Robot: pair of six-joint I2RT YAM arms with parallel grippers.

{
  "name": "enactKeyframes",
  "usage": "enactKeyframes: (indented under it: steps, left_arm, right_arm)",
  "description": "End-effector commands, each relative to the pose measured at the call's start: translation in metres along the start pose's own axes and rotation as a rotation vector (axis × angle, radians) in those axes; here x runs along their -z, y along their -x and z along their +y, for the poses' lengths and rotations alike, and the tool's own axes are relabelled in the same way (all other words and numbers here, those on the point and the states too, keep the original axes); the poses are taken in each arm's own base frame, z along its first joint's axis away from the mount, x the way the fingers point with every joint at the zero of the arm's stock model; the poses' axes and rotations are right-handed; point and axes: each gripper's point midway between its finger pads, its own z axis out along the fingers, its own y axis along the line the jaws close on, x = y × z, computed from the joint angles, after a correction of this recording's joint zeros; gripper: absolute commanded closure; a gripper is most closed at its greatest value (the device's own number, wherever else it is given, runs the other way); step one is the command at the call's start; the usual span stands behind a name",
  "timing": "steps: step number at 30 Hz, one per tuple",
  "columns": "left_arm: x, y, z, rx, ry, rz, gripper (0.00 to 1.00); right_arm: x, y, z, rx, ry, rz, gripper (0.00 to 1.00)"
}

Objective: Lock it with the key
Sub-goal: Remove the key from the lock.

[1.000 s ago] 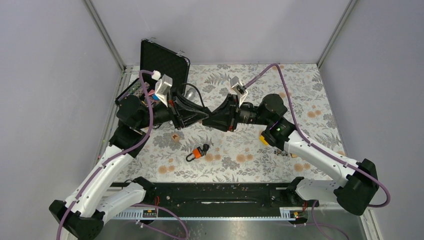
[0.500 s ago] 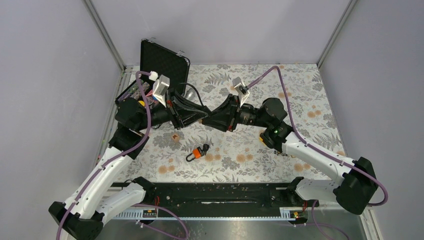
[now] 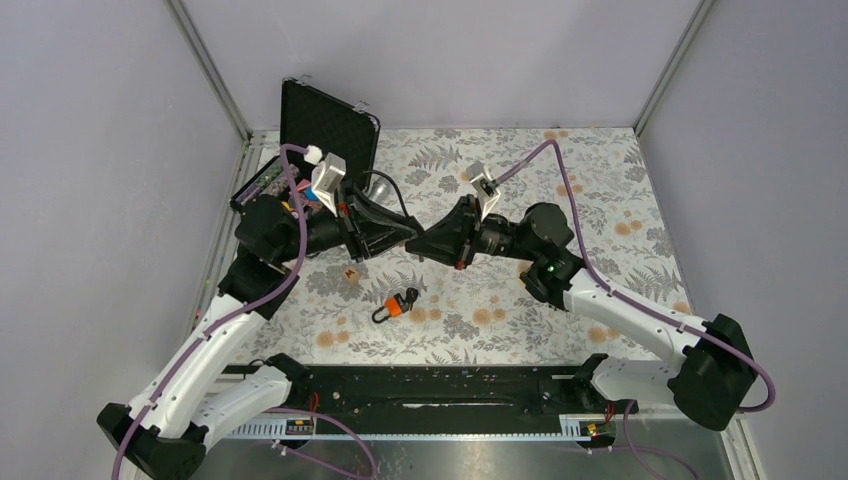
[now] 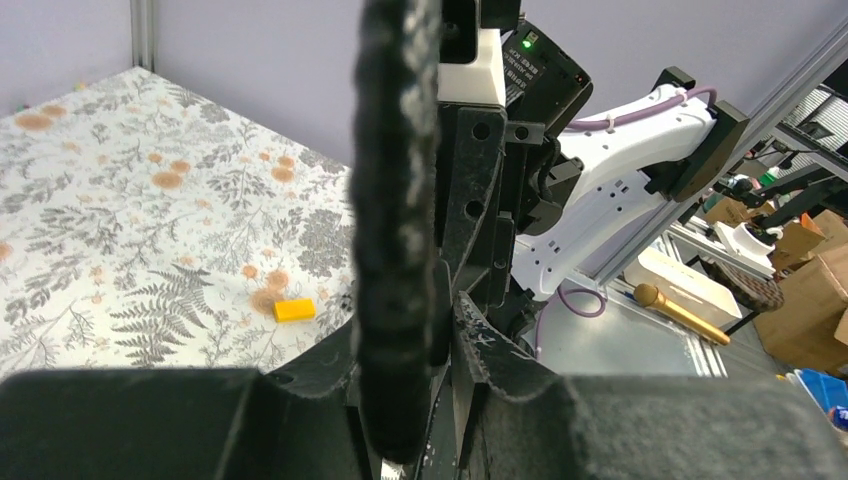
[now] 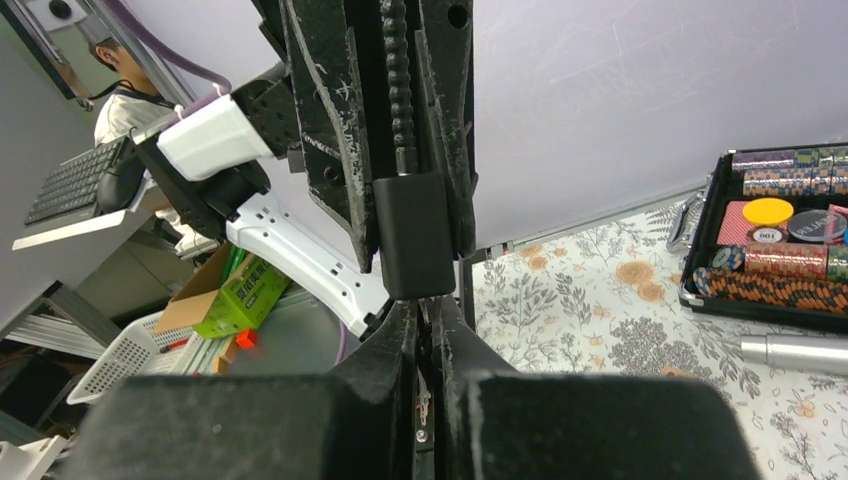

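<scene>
My right gripper will next move to its right in the top view, tilt down, and go lower to let go of the key, because bare fern print is below the gripper there.
My two grippers meet tip to tip above the middle of the table. My left gripper [image 3: 410,231] [image 4: 440,335] is shut on a black lock [image 5: 412,235], which shows as a dark blurred bar [image 4: 397,250] close to its camera. My right gripper [image 3: 427,243] [image 5: 432,312] is shut on a thin silver key [image 5: 425,400], seen as a toothed sliver between its fingers. The key points up into the underside of the lock body. The keyhole itself is hidden.
An orange-and-black clip with a black loop [image 3: 393,306] lies on the floral cloth below the grippers. A yellow block [image 3: 527,280] [image 4: 294,310] lies under the right arm. An open black case of poker chips [image 3: 300,150] [image 5: 780,240] and a silver cylinder [image 5: 795,352] are at the back left.
Both wrists have turned slightly while staying tip to tip. The right arm's elbow has shifted a little toward the middle. The lock and key stay held.
</scene>
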Motion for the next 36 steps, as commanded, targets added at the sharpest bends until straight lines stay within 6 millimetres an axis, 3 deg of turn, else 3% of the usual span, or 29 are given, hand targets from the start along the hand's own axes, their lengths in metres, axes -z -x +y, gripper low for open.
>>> enactKeyframes:
  steps: [1, 5, 8, 11, 13, 17, 26, 29, 32, 36]
  left_arm:
    - [0.006, 0.044, -0.026, -0.140, -0.038, -0.140, 1.00]
    - [0.007, 0.042, -0.033, -0.142, -0.074, -0.130, 1.00]
    - [0.010, 0.030, -0.038, -0.149, -0.108, -0.067, 1.00]
    - [0.012, 0.023, -0.041, -0.161, -0.126, -0.038, 1.00]
    - [0.011, 0.021, -0.042, -0.159, -0.144, -0.028, 1.00]
    - [0.005, 0.022, -0.036, -0.127, -0.143, -0.041, 1.00]
    - [-0.002, 0.027, -0.025, -0.081, -0.118, -0.097, 1.00]
    - [-0.001, 0.030, -0.025, -0.086, -0.104, -0.104, 1.00]
    - [0.001, 0.026, -0.026, -0.107, -0.100, -0.064, 1.00]
    - [0.005, 0.016, -0.028, -0.134, -0.103, 0.010, 1.00]
  right_arm:
    - [0.015, -0.040, -0.007, -0.017, -0.004, 0.103, 1.00]
    - [0.028, -0.055, -0.011, -0.008, -0.001, 0.169, 1.00]
    - [0.042, -0.061, -0.016, -0.017, 0.017, 0.243, 1.00]
    - [0.048, -0.060, -0.006, -0.044, 0.083, 0.306, 1.00]
    - [0.046, -0.055, 0.003, -0.079, 0.125, 0.333, 1.00]
    - [0.032, -0.042, 0.002, -0.216, 0.117, 0.287, 1.00]
    - [0.013, -0.012, -0.001, -0.300, 0.074, 0.001, 1.00]
    - [0.016, -0.031, -0.011, -0.247, 0.035, 0.073, 1.00]
    - [0.028, -0.063, -0.015, -0.170, 0.039, 0.242, 1.00]
    - [0.046, -0.085, 0.001, -0.129, 0.137, 0.445, 1.00]
